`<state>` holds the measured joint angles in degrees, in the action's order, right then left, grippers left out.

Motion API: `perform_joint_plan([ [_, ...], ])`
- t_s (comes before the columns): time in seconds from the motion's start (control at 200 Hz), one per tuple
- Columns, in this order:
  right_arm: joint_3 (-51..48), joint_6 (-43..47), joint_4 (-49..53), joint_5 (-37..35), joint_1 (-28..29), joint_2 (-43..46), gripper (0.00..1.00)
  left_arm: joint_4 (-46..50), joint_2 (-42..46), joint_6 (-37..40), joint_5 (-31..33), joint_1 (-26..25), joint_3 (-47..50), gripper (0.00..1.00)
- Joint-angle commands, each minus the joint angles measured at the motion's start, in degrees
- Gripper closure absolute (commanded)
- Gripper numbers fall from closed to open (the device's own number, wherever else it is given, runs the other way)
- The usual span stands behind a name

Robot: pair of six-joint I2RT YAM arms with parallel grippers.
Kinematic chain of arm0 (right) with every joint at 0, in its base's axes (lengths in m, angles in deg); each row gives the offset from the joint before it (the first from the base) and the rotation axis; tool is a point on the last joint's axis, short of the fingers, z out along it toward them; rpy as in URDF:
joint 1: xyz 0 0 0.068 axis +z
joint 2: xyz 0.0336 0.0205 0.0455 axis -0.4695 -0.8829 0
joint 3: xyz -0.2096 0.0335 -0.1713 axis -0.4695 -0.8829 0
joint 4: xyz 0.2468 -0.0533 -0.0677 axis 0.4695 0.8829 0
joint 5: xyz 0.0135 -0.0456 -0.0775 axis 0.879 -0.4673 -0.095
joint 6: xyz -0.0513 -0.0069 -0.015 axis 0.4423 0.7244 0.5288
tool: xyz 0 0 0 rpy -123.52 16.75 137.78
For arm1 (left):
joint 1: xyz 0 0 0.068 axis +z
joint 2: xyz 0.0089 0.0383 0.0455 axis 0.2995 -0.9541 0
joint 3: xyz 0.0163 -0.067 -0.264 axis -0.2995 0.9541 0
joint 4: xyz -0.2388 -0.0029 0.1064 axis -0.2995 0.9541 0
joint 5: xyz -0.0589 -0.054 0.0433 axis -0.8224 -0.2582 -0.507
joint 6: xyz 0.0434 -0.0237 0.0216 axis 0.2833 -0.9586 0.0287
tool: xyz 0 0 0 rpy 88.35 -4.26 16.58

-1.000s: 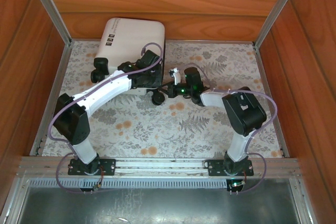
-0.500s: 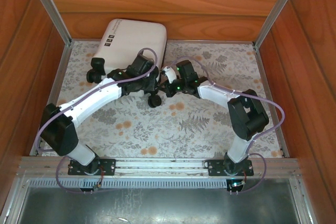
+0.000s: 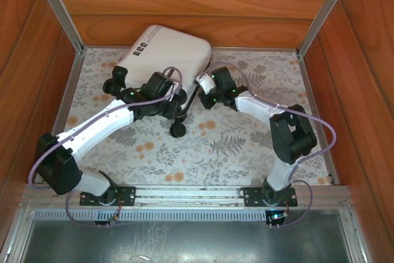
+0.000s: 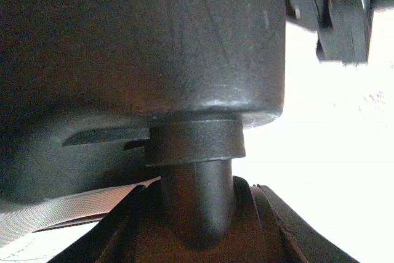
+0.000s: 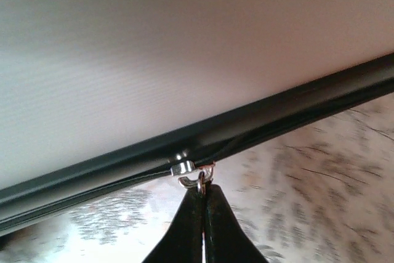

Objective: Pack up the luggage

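Next, my right gripper draws outward along the zipper trim toward the case's far corner [image 3: 208, 48] and releases the pull, since the trim runs on past the pinched pull.
The luggage [image 3: 167, 50] is a closed white hard-shell case lying askew at the table's back left. My left gripper [image 3: 173, 105] sits at its near edge by a black wheel [image 3: 178, 130]. In the left wrist view the gripper [image 4: 197, 214] is shut on the wheel's thick black stem [image 4: 196, 170], under the broad wheel [image 4: 154, 41]. My right gripper [image 3: 201, 83] is at the luggage's right edge. In the right wrist view it [image 5: 202, 190] is shut on the silver zipper pull [image 5: 194, 170], which hangs from the black zipper trim [image 5: 265, 121] below the white shell [image 5: 184, 41].
Wooden walls [image 3: 197, 4] close in the back and both sides, with metal rails [image 3: 61, 13] at the corners. A leaf-patterned cloth [image 3: 246, 146] covers the table. Another black wheel [image 3: 114, 84] of the luggage juts out at the left.
The luggage has turned, its right end swinging toward the front. My left gripper went with it, the right one moving back and right, and the left arm folded.
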<state>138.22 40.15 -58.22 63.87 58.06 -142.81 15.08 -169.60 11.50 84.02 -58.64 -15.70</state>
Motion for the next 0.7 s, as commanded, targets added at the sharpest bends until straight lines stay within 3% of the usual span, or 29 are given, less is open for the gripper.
perform_joint_plan([
  [0.0,4.0,-4.2,2.0,-12.2,-7.7,-3.5,1.0,0.8,5.9,9.5,-9.3,-2.2,0.3,1.0],
  [0.245,16.1,-10.3,7.0,-9.0,-18.4,-11.4,1.0,0.7,10.3,13.9,-13.4,-4.3,5.8,1.0],
  [0.485,23.0,-0.8,5.2,-6.2,-24.7,-16.3,1.0,0.8,15.2,23.4,-14.6,-5.2,13.3,1.0],
  [0.62,22.4,7.3,1.0,-3.2,-25.1,-17.5,1.0,0.7,16.8,27.2,-14.0,-5.2,15.7,1.0],
  [0.695,22.6,9.4,0.8,-2.6,-25.1,-18.0,0.89,0.8,17.2,28.5,-13.1,-5.2,16.3,1.0],
])
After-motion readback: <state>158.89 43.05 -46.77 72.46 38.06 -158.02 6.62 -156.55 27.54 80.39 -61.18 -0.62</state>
